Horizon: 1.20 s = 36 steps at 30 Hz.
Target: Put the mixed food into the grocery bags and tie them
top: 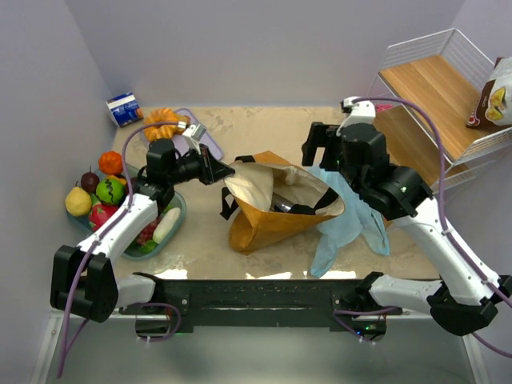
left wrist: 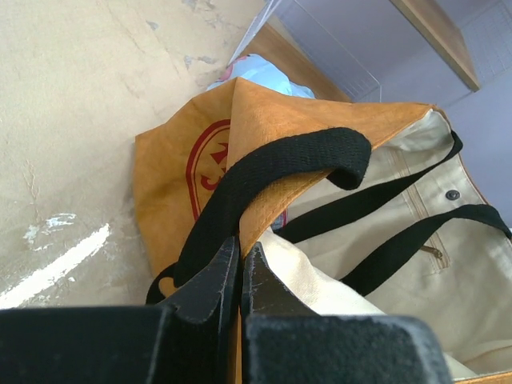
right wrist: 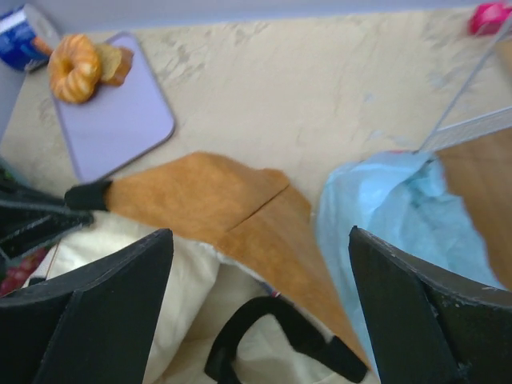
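Next, my empty right gripper needs to swing away from the tote [top: 268, 224] and over the rack to the snack bag [top: 492, 98], which sits to the gripper's right in the top view.
The mustard-tan tote [top: 268, 224], one of the grocery bags, lies in the middle of the table with its mouth held open, showing the cream lining. My left gripper [top: 218, 171] is shut on the tote's rim [left wrist: 260, 210], right beside a black handle [left wrist: 280, 164]. My right gripper [right wrist: 260, 234] hangs open above the tote's far flap [right wrist: 208, 196] and holds nothing. The light-blue plastic bag [top: 352, 224] lies crumpled beside the tote's right side. An orange [top: 110, 162], small striped watermelon [top: 110, 190], yellow pear [top: 78, 202] and dark plum [top: 90, 180] sit at the left.
A clear teal tub [top: 170, 228] stands under my left arm. At the back left lie a purple tray [top: 204, 140] with a donut [top: 162, 122] on it and a blue carton [top: 125, 109]. A wire and wood rack [top: 432, 88] with a snack bag [top: 496, 96] fills the back right.
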Tool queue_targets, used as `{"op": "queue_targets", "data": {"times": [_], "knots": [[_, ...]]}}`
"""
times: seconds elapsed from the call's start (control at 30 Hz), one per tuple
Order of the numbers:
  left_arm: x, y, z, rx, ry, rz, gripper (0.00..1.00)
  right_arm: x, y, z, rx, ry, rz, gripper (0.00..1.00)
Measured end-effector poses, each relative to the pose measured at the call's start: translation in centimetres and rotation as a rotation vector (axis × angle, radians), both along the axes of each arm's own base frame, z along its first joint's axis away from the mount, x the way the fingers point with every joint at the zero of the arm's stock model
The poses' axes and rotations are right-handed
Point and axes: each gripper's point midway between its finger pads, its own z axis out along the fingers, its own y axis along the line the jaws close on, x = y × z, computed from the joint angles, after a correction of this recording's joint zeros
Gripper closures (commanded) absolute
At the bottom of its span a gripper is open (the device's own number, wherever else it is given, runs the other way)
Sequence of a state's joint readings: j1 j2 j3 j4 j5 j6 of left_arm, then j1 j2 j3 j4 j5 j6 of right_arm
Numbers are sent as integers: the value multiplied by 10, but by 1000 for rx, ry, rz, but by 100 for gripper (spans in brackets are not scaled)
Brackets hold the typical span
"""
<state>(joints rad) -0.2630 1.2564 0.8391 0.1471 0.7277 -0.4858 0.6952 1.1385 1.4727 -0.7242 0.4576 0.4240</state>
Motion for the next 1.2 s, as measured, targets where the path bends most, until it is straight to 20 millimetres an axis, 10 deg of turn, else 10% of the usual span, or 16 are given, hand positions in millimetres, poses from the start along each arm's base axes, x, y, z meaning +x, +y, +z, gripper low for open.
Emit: {"op": "queue_targets", "data": {"times": [0.3,0.6,1.2], "knots": [[-1,0,-1,-1,-1,-1,100,21,-100,107,-146,-165,-524,1],[-2,1,-4,1,3,0,100,0,-246,121,-401,-192,-1134,2],[0,0,-18,6,31,-5,100,-29,-353,137,-430,-191,-1399,6]]}}
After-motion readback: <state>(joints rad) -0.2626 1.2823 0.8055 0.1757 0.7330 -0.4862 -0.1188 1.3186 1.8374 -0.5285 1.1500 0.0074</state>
